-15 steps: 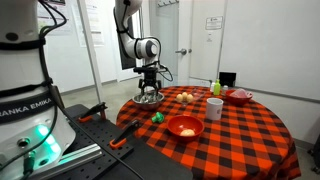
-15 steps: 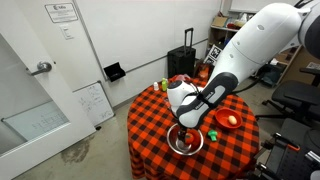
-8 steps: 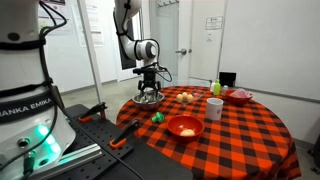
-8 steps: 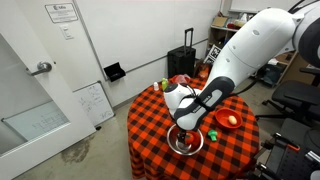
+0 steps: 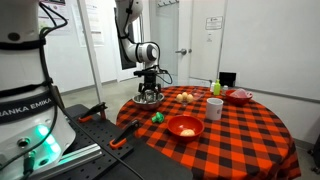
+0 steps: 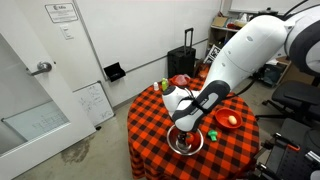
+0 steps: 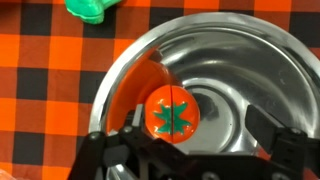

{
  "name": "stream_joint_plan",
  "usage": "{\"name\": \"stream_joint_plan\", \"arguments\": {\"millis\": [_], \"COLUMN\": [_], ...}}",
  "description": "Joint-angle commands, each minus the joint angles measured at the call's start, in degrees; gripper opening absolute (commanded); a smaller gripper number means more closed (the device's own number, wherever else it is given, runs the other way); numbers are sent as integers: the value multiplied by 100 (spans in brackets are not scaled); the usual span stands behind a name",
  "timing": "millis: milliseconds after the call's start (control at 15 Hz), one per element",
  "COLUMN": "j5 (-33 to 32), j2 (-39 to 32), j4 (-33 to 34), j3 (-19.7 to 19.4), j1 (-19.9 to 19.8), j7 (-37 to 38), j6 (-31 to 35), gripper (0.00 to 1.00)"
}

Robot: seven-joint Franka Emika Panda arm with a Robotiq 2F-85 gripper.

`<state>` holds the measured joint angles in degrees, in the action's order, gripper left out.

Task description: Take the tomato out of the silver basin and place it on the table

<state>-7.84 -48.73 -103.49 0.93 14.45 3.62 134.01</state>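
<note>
My gripper moves a little farther down into the basin (image 7: 230, 60) next and closes around the tomato's sides, since the tomato (image 7: 172, 114) already sits between my open fingers.
The silver basin (image 7: 230, 60) stands on the red-and-black checkered table (image 7: 40, 60). An orange-red tomato (image 7: 172, 112) with a green star top lies inside it, toward its left side. My gripper (image 7: 198, 117) is open and lowered into the basin. Its left finger is right beside the tomato and its right finger is well clear of it. In both exterior views the gripper (image 5: 149, 92) (image 6: 184, 130) points down into the basin (image 5: 148, 100) (image 6: 186, 143) near the table's edge (image 5: 240, 135). The tomato is visible in the second.
A red-orange bowl (image 5: 184, 126) (image 6: 226, 120), a white cup (image 5: 214, 108) and a pink-red dish (image 5: 240, 96) stand on the table. A small green object (image 5: 157, 117) (image 7: 92, 8) lies close to the basin. A black suitcase (image 6: 186, 60) stands beyond the table.
The arm has shifted only slightly. The gripper stays open over the basin, and the tomato has not moved.
</note>
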Motion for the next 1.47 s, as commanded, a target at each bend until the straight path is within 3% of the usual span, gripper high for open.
{"name": "stream_joint_plan", "arguments": {"millis": [0,733,800,933,1067,1267,1400], "j5": [-231,-308,-312,-306,-305,-301,-301], "j2": [-263,-644,-669,-719,-757,-805,-812], "j4": [397,857,883,941,988,1052,1114], "j3": [-104,-102,-108,-105,-105,-104,-98], "j1": [114,101,106,103,104,101,98], "j7": [177,166,171,165,163,159,155], "j6": [-336,-638,-653,-697,-722,-767,-851], "gripper": [100,100,96,73,64,42,38]}}
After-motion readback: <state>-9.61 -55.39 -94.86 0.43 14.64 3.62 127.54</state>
